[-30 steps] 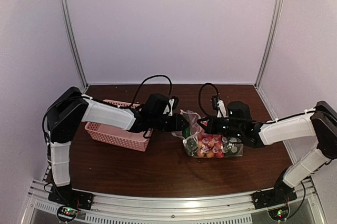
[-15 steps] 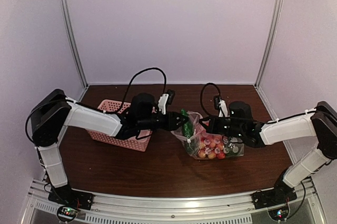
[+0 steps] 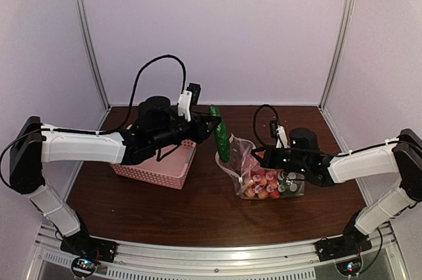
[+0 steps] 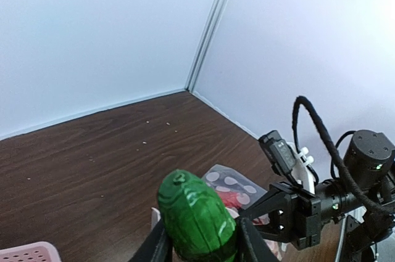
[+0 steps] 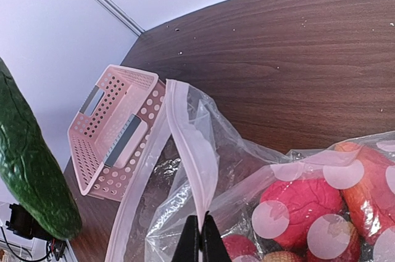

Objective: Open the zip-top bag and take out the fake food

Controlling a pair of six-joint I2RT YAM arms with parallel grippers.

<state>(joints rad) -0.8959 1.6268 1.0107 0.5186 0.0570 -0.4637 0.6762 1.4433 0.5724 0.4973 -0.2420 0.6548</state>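
Observation:
Next I need to move my left gripper away from the bag over the pink basket, then lower it inside the basket, at the side (image 3: 174, 163) nearest the bag.
The clear zip-top bag (image 3: 254, 171) with white dots lies right of centre, its mouth gaping towards the left. My right gripper (image 5: 201, 222) is shut on the bag's white zip strip (image 5: 188, 145), pinching its upper lip. Red and orange fake food (image 3: 264, 183) fills the bag's right half. My left gripper (image 3: 212, 120) is shut on a green cucumber (image 3: 221, 136), held in the air above the gap between basket and bag. In the left wrist view the cucumber (image 4: 196, 216) sits between the two fingers. It also shows at the left edge of the right wrist view, cucumber (image 5: 31, 169).
A pink perforated basket (image 3: 158, 161) stands on the dark wooden table (image 3: 198, 207) to the left of the bag, under my left arm. White walls with metal corner posts close in the back and sides.
My left gripper pulled the cucumber out of the bag's mouth, then lifted it up and to the left. My right gripper stayed shut on the zip strip.

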